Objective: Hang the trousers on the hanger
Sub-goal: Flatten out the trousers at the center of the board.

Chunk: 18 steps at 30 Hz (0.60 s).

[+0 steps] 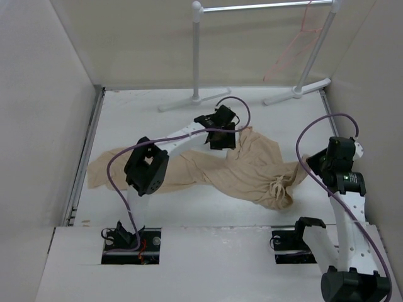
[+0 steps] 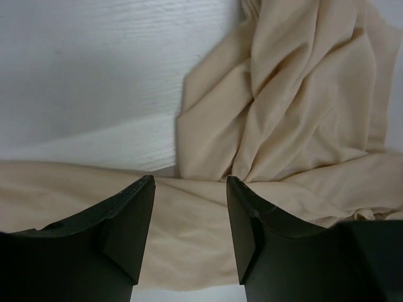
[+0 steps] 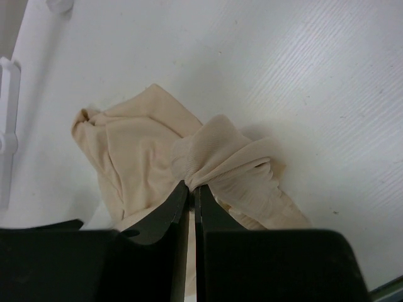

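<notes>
The gathered cloth goes outward with my right gripper next, its crumpled end spreading, and gets released there. Bare tabletop before the rack's foot point(image 1: 300, 122) point(image 3: 133, 68) lies outward.
The beige trousers point(image 1: 252, 170) lie crumpled across the white table, one leg running far to the left. My left gripper point(image 1: 220, 135) hovers over their upper middle part. In the left wrist view it point(image 2: 190, 189) stands open, with flat cloth point(image 2: 296, 94) below and between the fingers, nothing pinched. My right gripper point(image 1: 313, 162) is at the trousers' right end. The right wrist view shows it point(image 3: 192, 185) shut on a gathered bunch of the cloth point(image 3: 138, 145). The pinkish-red wire hanger point(image 1: 296, 41) hangs from the rack's rail at the back right.
A white tube garment rack point(image 1: 196, 56) stands at the back, its feet point(image 1: 189, 100) on the table's far edge. Pale walls close in on the left and right. Purple cables loop from both arms.
</notes>
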### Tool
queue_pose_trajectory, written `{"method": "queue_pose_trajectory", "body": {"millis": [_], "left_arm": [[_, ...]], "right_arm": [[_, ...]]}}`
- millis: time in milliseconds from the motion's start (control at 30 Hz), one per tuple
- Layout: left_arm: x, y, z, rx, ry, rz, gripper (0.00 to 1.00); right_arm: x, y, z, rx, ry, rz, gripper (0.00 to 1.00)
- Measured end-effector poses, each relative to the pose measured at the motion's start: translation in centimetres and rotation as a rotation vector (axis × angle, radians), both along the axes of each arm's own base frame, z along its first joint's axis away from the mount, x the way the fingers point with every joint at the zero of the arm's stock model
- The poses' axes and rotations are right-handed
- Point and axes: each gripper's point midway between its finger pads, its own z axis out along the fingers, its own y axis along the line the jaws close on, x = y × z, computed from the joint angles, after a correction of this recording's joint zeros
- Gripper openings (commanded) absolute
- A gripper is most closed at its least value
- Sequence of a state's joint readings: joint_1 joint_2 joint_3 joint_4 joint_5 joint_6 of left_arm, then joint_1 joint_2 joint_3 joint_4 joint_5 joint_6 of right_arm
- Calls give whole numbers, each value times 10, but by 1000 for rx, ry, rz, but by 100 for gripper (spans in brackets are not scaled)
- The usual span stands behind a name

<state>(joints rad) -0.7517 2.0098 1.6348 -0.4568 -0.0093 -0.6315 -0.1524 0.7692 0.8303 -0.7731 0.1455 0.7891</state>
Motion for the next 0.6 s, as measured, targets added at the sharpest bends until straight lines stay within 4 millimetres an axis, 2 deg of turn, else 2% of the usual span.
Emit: {"method": "queue_pose_trajectory", "body": {"millis": [67,167,333,533,600], "left_arm": [[-4,-14,-14,2,29,-61,49],[-2,-22,-24,1,44,-103,48],[9,-26,-34,11,43,-122,40],[18,-24,-64,97,37,-134,40],[20,-25,-63,100,29,-138,32]], "right_arm": [[0,5,-2,3,-3,18,7],[-3,9,-6,8,-3,34,7],[-6,10,-7,8,-17,36,7],[-7,11,-5,13,-26,43,7],[-7,12,-5,16,-28,48,7]]}}
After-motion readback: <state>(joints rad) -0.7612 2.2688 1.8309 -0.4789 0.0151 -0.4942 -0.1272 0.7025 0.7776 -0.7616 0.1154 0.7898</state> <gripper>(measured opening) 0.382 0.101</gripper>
